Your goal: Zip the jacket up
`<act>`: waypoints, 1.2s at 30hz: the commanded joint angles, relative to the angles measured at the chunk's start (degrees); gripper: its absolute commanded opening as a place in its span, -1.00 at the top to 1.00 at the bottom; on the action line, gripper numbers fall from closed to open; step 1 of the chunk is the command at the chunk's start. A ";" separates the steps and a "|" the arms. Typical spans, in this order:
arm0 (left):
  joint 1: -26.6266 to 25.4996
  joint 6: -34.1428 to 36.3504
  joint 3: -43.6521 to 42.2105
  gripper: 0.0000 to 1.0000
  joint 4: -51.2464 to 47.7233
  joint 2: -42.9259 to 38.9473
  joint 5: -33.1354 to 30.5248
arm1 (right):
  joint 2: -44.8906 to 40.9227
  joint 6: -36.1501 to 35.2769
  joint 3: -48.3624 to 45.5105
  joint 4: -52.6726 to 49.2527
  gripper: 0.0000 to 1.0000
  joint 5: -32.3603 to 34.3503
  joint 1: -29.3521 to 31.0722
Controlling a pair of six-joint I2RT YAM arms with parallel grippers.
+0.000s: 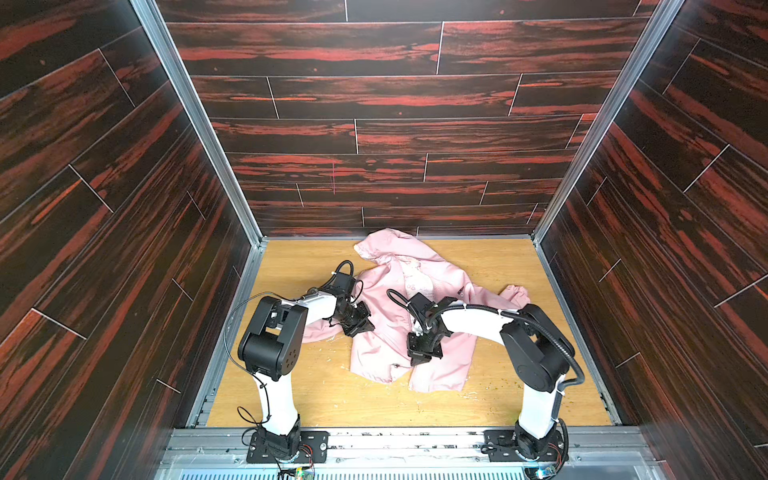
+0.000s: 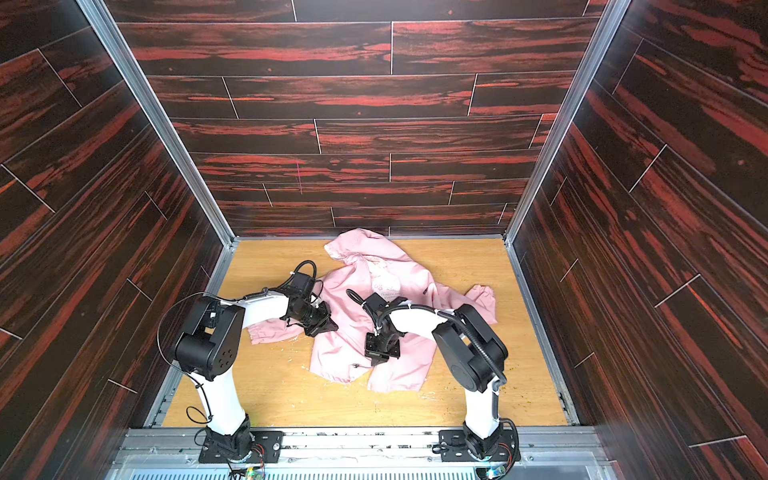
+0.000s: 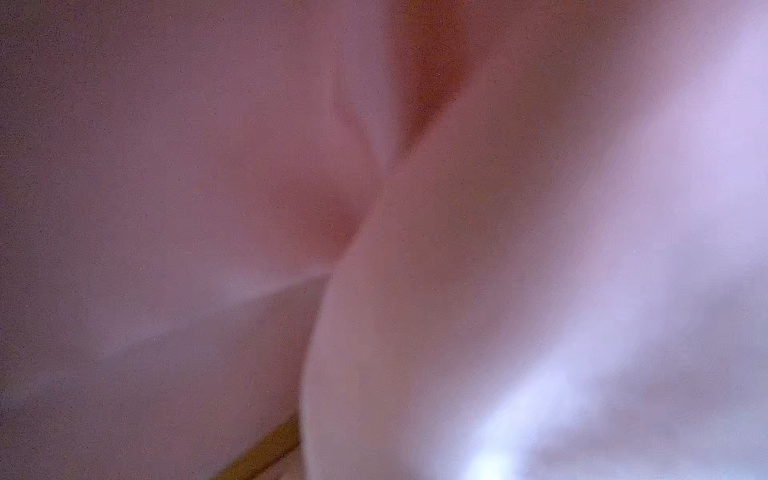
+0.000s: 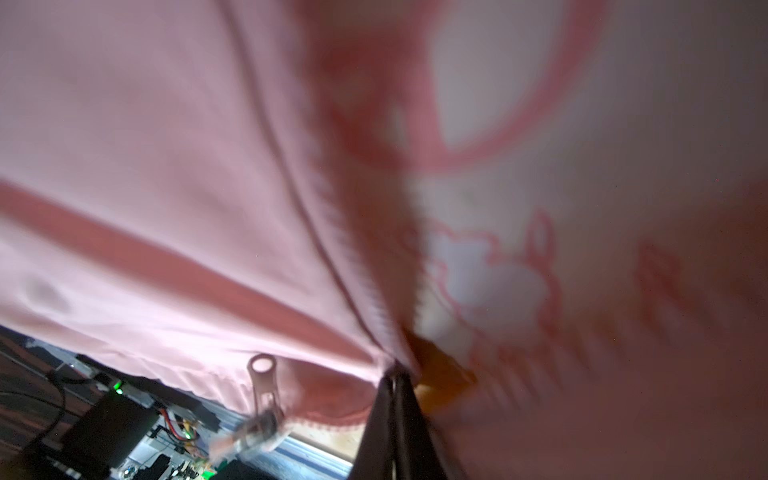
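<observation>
My right gripper draws back toward its own base next and releases the zipper edge there, since the hem corner beside the zipper edge lies bunched.
The light-pink jacket lies crumpled on the wooden table, hood toward the back wall, front panels parted near the hem. My left gripper sits at the jacket's left flank by a sleeve. Blurred pink fabric fills the left wrist view and hides its fingers. My right gripper is shut on the jacket's zipper edge near the hem. The zipper pull hangs free beside it.
The wooden table is boxed in by dark red-streaked walls on three sides. A metal rail with both arm bases runs along the front. One sleeve trails to the right behind the right arm.
</observation>
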 commanded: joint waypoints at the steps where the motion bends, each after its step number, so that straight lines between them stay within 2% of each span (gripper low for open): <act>1: 1.22 -0.13 -0.53 1.00 -2.60 2.19 -5.76 | -4.29 -0.75 -3.90 -1.21 0.87 1.18 0.24; 8: 1.47 -0.10 0.84 1.00 -3.47 2.44 -6.34 | -9.93 0.22 -10.78 -0.05 0.75 1.29 0.15; 16: 1.48 0.82 3.85 1.00 -5.31 -1.18 -4.77 | -12.80 1.83 -7.15 0.09 0.27 -0.66 -0.08; 18: 1.48 1.21 4.98 0.98 -5.98 -3.38 -4.07 | -12.50 2.35 -4.83 0.15 0.22 -1.46 -0.63; 21: 1.48 1.81 6.73 0.80 -8.08 -7.46 -3.38 | -11.46 3.17 -2.41 1.37 0.21 -3.31 -1.80; 25: 1.49 2.05 7.71 0.46 -12.05 -14.76 -4.07 | -8.21 3.77 0.25 3.34 0.21 -6.34 -4.22; 27: 1.48 1.55 6.64 0.31 -14.37 -18.39 -4.73 | -6.28 4.01 1.45 4.31 0.22 -7.36 -5.48; 29: 1.46 -0.03 4.09 0.25 -15.94 -22.49 -5.13 | -4.13 4.23 2.81 5.34 0.21 -8.34 -6.50; 33: 0.57 -5.18 -5.59 0.25 -10.99 -30.00 -4.44 | 0.23 4.02 5.55 6.57 0.22 -9.75 -7.45; 36: -1.46 -7.22 -11.24 0.30 -8.88 -32.27 -4.53 | 2.87 3.97 6.60 6.76 0.25 -9.86 -8.10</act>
